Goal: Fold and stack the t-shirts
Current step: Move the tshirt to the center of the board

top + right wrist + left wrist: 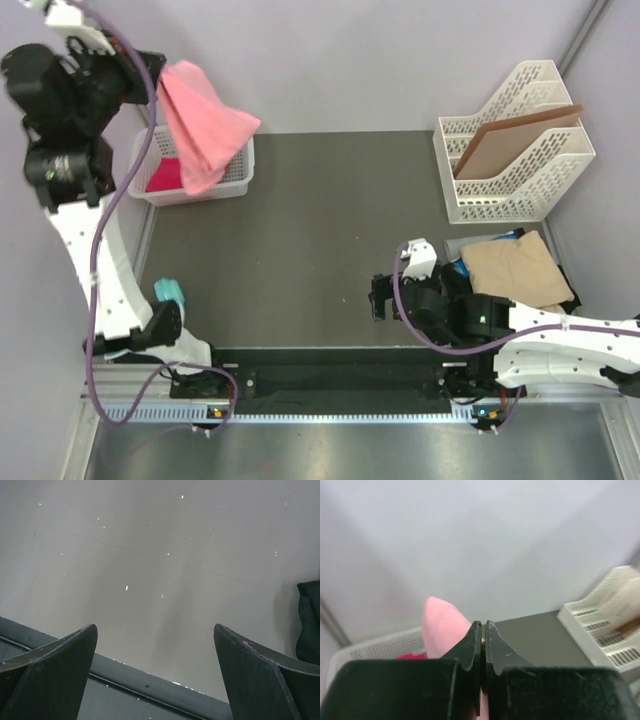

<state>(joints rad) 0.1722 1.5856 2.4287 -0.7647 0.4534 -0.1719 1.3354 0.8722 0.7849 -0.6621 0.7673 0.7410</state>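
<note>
The open middle of the mat is clear, so my left gripper should move away from the basket [238,180] and down, lay the salmon pink t-shirt there, and then release it.
My left gripper [158,72] is raised high at the far left, shut on a salmon pink t-shirt [200,125] that hangs over a white basket [238,180]. The left wrist view shows the pink cloth [442,625] pinched between the closed fingers [483,630]. A magenta-pink t-shirt [163,176] lies in the basket. A folded tan t-shirt [515,268] tops a stack at the right, with black and blue cloth under it. My right gripper [380,298] is open and empty low over the mat, left of the stack. The black cloth edge [309,620] shows in the right wrist view.
A white file rack [515,150] with a stiff brown board [510,140] stands at the back right. The dark mat [320,240] covers the table's middle. A black rail [330,380] runs along the near edge. Walls close the back and sides.
</note>
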